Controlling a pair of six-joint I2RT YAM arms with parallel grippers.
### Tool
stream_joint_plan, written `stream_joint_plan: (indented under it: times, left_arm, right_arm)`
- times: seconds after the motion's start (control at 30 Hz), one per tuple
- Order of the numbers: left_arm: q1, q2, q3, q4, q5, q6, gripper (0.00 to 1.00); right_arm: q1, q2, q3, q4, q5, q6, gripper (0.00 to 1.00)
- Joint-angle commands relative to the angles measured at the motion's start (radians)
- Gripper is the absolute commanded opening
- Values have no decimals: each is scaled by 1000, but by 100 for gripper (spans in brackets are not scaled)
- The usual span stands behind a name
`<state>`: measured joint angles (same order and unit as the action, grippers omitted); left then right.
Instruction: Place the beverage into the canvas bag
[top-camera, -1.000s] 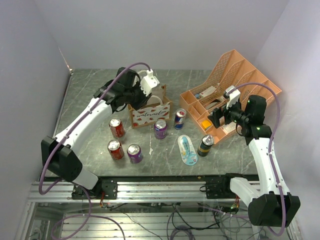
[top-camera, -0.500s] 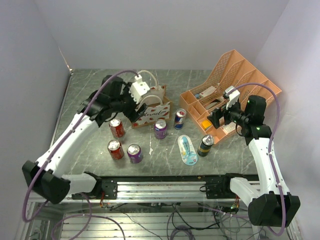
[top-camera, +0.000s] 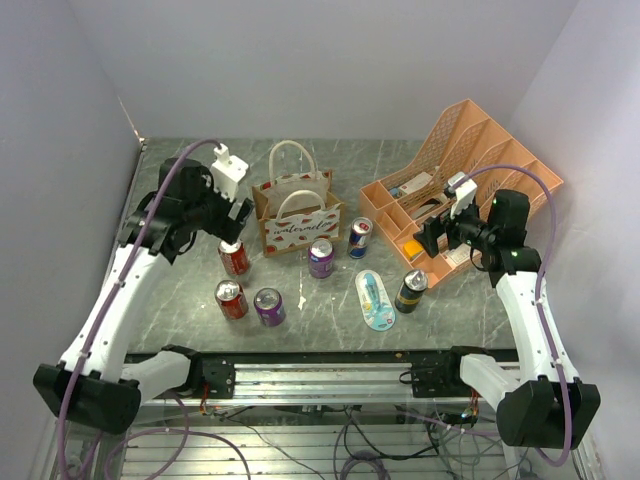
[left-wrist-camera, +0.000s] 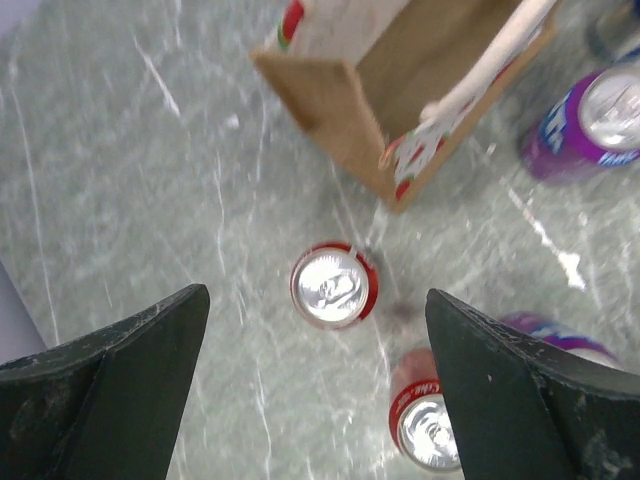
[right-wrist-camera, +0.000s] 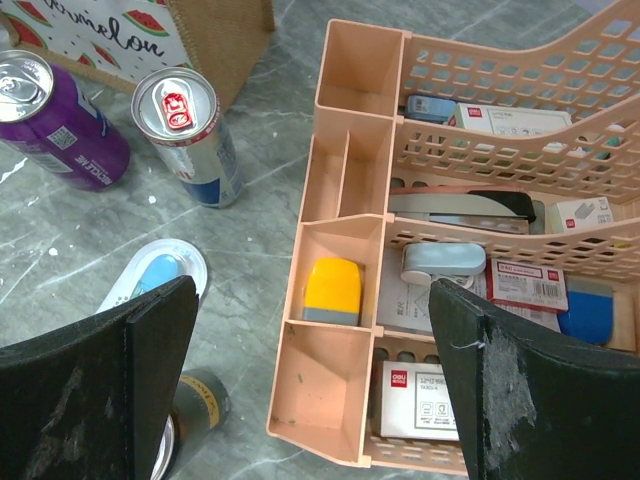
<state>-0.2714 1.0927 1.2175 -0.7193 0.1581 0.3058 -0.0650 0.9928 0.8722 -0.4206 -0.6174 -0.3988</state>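
The red can already lines up between the fingers of my left gripper, so the open gripper needs to go down onto the upper part of the red can (top-camera: 233, 250) beside the bag (top-camera: 297, 213).
The tan canvas bag (top-camera: 297, 213) with watermelon prints stands upright at the table's middle, white handles up; in the left wrist view its open corner (left-wrist-camera: 395, 95) shows a white handle lying across it. Several beverage cans stand in front of it: two red cans (top-camera: 233, 256) (top-camera: 230, 298), two purple cans (top-camera: 268, 306) (top-camera: 321, 257), a blue-silver can (top-camera: 360, 237) and a dark can (top-camera: 411, 291). My left gripper (top-camera: 238, 212) hangs open left of the bag, above a red can (left-wrist-camera: 335, 285), holding nothing. My right gripper (top-camera: 431, 238) is open over the organizer's front compartments (right-wrist-camera: 345, 330), empty.
The orange mesh organizer (top-camera: 462, 178) with boxes and office items fills the right rear. A white-and-blue oval item (top-camera: 375, 298) lies between the purple and dark cans. Walls close off the left, back and right sides of the table.
My left arm has drawn back from over the bag to its left, and its jaws have opened wide. The bag's handles now stand free. The right arm has not moved.
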Motion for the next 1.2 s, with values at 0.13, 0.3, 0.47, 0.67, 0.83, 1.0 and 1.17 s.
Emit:
stream_joint_plan:
  times: [0.13,0.3,0.47,0.67,0.83,1.0,1.17]
  left_arm:
    - [38,152,2,-204,-50,79,99]
    - [41,270,-1,-210,-5,117,99]
    - [41,350,-29,-159,-7,126,100]
    - [41,420,-59,-111,12,122,93]
    - [41,438,-74,-81,18,114,85]
    - [43,442,-70,-69,40,100,86]
    - [43,435,-71,-58,47,92,84]
  right_arm:
    - [27,1,-9,1,23,-11,100]
    - [30,-19,-17,5,24,-11,100]
    - [29,-25,-18,5,22,-12,100]
    - [30,-27,-22,6,30,-16,100]
    - [30,-22,-21,5,30,-18,100]
    - [30,-16,-22,1,25,-22,100]
    - [31,-16,-21,0,27,-23,100]
